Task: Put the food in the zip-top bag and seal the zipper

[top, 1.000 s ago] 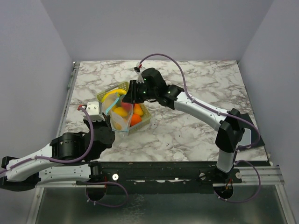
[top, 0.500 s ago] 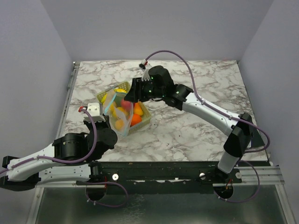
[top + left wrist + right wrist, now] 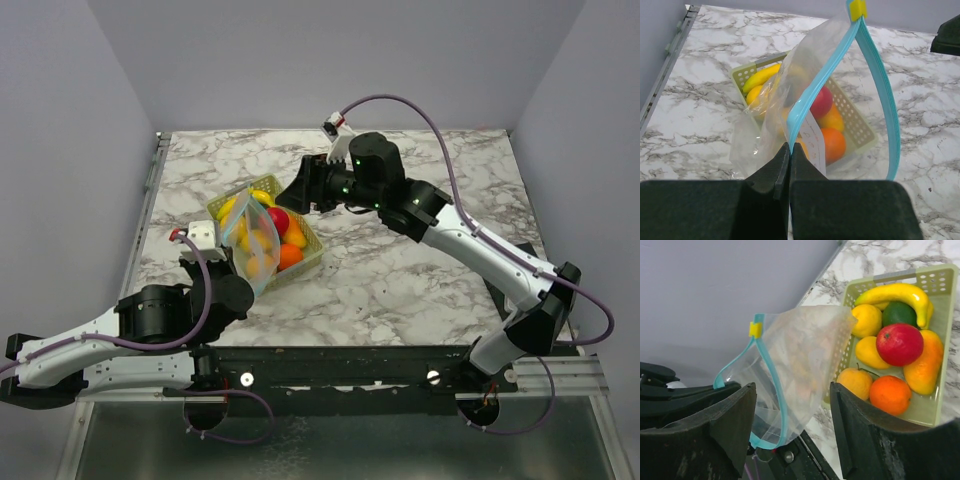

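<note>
I should next tip my right gripper's open fingers downward and lower them so they go on both sides of the basket's long rim (image 3: pixel 304 220) that faces away from the bag (image 3: pixel 254 246). That bare edge is right below.
The clear zip-top bag (image 3: pixel 254 246) stands upright over the near-left corner of the basket. My left gripper (image 3: pixel 790 149) is shut on the lower end of the light blue zipper (image 3: pixel 801 106). The strip loops up to a yellow slider (image 3: pixel 857 9). My right gripper (image 3: pixel 792 390) is open and empty. It hangs in the air a little right of the bag, touching nothing, and shows in the top view too (image 3: pixel 300 195). The food lies in the basket: banana (image 3: pixel 897 292), red apple (image 3: pixel 899 343), orange (image 3: pixel 890 394), lemon (image 3: pixel 866 320) and a dark green piece (image 3: pixel 898 313).
The pale yellow-green slotted basket (image 3: pixel 312 262) sits left of the marble table's middle. A metal rail (image 3: pixel 148 205) runs along the left edge, with grey walls on three sides. The right arm's base plate (image 3: pixel 548 292) lies at the near right.
My right gripper has opened, let go of the bag's mouth and drawn back up and to the right. The bag now stands held by the left gripper alone.
</note>
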`<state>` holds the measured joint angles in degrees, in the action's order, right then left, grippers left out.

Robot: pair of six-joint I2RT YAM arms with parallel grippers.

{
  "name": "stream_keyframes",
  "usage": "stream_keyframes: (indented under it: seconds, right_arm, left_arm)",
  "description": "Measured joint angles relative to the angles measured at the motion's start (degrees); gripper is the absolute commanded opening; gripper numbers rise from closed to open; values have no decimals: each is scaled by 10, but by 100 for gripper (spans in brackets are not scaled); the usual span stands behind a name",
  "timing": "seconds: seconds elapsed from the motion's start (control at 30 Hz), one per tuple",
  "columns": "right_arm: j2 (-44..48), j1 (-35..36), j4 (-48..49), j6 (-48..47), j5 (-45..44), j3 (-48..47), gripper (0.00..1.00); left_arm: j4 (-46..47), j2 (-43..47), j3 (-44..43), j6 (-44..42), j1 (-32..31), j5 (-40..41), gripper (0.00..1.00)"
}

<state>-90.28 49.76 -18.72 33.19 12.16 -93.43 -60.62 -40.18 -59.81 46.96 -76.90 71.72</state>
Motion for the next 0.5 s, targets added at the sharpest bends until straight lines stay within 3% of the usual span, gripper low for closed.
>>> stream_keyframes:
  seconds: [0.5]
  right_arm:
    - [-69, -7, -101, -38, -158, -12, 66]
  left_arm:
    - [-43, 4, -39, 31, 0, 43, 0]
